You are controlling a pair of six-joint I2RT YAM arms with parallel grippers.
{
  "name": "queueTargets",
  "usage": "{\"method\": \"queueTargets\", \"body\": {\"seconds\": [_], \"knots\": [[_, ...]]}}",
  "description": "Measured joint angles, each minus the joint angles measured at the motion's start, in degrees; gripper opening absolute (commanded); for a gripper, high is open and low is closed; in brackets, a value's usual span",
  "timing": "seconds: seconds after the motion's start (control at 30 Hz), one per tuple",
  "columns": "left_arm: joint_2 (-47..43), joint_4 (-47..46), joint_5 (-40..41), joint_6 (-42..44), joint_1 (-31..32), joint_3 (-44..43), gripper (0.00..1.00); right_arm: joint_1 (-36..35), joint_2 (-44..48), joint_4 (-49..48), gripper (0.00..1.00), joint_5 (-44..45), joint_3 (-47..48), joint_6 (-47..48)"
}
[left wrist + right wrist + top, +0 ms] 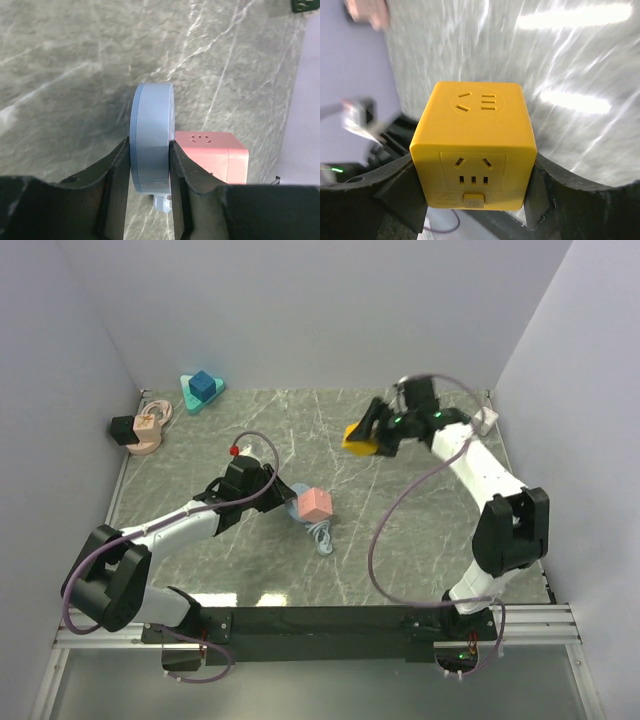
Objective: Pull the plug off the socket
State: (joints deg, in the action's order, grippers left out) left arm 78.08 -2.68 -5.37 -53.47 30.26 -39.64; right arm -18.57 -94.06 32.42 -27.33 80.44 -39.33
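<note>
I should lower my right gripper to the table, toward the small white object, and open it, because the yellow cube socket (477, 145) hangs above the marble.
A round pale-blue plug (152, 135) sits flat against the side of a pink cube socket (212, 155) on the marble table. My left gripper (150, 150) is shut on the plug, one finger on each flat face. In the top view the left gripper (285, 498) is just left of the pink socket (316, 504), and the plug's pale cable (322, 537) lies coiled in front of it. My right gripper (475, 165) is shut on a yellow cube socket (477, 145), held at the far right-centre of the table (360, 435).
A teal triangular holder with a blue cube (201, 390) stands at the far left. A peach socket with a black block (140, 428) lies by the left wall. A small white object (487, 420) sits at the far right. Grey walls enclose the table.
</note>
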Motion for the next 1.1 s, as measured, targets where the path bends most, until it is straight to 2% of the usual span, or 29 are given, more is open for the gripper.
{"method": "queueTargets", "body": {"seconds": [0.1,0.2,0.33,0.6,0.7,0.73,0.8,0.83,0.97,1.1], "knots": [[0.0,0.48,0.26,-0.46,-0.04,0.59,0.01,7.08,-2.73,1.46,0.0,-2.03,5.84,3.26],[-0.31,0.94,0.24,-0.79,-0.04,0.74,0.01,10.56,-2.95,1.18,0.0,0.26,5.14,2.8],[-1.77,1.9,-0.24,-0.7,0.0,0.74,0.0,14.73,-5.4,-0.11,0.0,7.21,2.56,-0.81],[-3.15,2.08,-1.95,-0.37,0.09,0.72,0.01,20.37,-19.85,-4.61,0.01,18.62,3.15,-7.41],[-3.15,1.99,-2.43,-0.42,0.09,0.72,0.01,21.75,-22.34,-5.73,0.36,19.47,4.5,-9.53],[-3.15,1.97,-2.47,-0.42,0.09,0.72,0.01,22.29,-22.86,-6.16,0.59,19.78,5.7,-9.99],[-3.15,1.95,-2.58,-0.42,0.09,0.72,0.01,23.34,-24.46,-7.13,0.79,19.76,9.11,-10.78],[-3.13,1.97,-2.56,-0.42,0.09,0.72,0.0,23.87,-25.24,-7.39,0.92,19.45,11.1,-11.02],[-2.89,1.9,-2.51,-0.42,0.09,0.72,0.01,25.44,-25.03,-9.35,0.94,17.11,14.12,-10.86],[-2.47,1.64,-2.32,-0.46,0.09,0.7,0.01,26.23,-20.57,-6.67,0.95,15.47,12.61,-8.94]]}}
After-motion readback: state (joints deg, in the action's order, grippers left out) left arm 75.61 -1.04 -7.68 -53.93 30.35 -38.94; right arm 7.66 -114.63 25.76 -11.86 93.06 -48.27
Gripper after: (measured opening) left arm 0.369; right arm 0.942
